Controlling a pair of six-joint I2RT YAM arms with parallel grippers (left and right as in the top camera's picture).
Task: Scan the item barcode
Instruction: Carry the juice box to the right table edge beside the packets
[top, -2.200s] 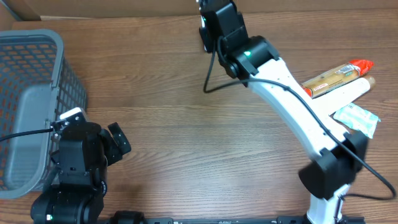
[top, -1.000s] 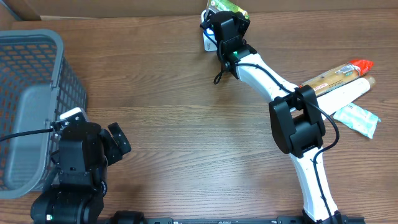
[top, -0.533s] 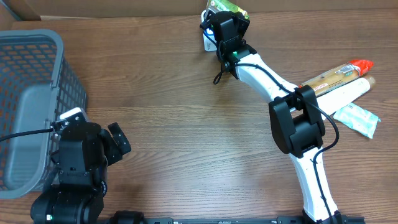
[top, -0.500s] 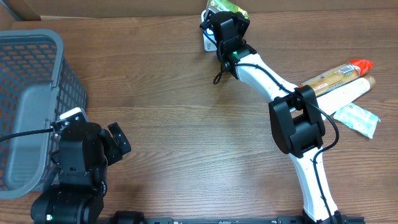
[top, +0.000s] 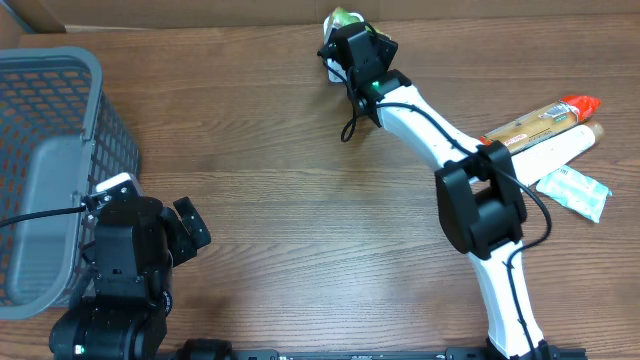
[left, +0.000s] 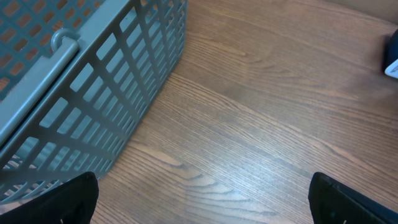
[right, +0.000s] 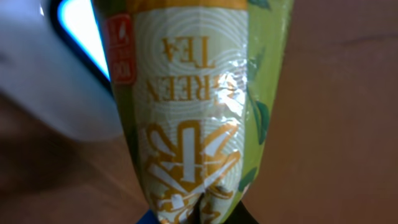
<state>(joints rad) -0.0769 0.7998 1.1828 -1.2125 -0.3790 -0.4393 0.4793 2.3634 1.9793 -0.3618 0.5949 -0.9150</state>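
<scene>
The other items lie by the teal packet, back and to the right in the overhead view, so my right gripper will next carry this one there and let it go.
The item is a green-and-yellow green tea packet (right: 193, 93), and my right gripper (right: 199, 218) is shut on its lower end, which is pinched and creased. In the overhead view that gripper (top: 355, 40) is at the table's far edge, and the packet (top: 343, 17) sticks out beyond it. Just left of the packet is the white scanner (right: 50, 81) with a glowing blue window (right: 78, 34), and the packet's edge overlaps it. No barcode shows on the face towards the camera. My left gripper (left: 202, 205) hangs open over bare wood beside the basket, holding nothing.
A grey mesh basket (top: 50, 70) stands at the left edge, close to my left arm (top: 130, 250). At the right lie an orange-capped tube (top: 540, 120), a pale tube (top: 550, 150) and a small teal packet (top: 572, 190).
My right gripper has moved down and sideways with the tea packet, which now shows less of itself from above. The left arm has not moved.
</scene>
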